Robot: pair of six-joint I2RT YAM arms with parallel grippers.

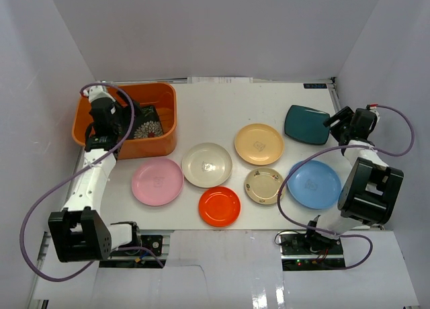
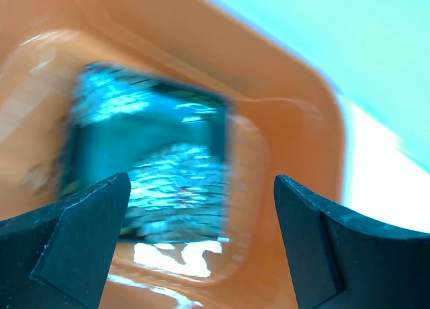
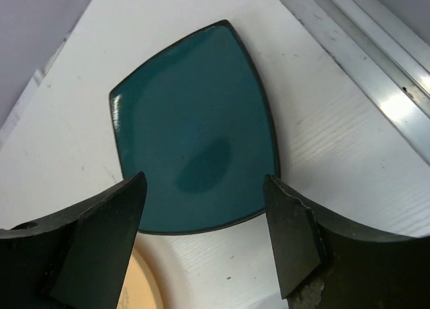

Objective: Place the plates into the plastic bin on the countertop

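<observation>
Next, my right gripper comes down onto the teal plate's edge by the metal bar, toward the plate's near corner, because bare countertop there leaves room for a finger.
The orange plastic bin stands at the far left of the white countertop. The square black floral plate lies inside it and shows blurred in the left wrist view. My left gripper hangs open and empty above it inside the bin. On the countertop lie pink, cream, orange-red, tan, beige patterned, light blue and dark teal plates. My right gripper is open over the teal plate's right edge.
White walls close in the countertop on the left, back and right. A metal rail runs along the wall near the teal plate. Purple cables loop beside both arms. The tan plate's rim shows beside my right gripper's finger.
</observation>
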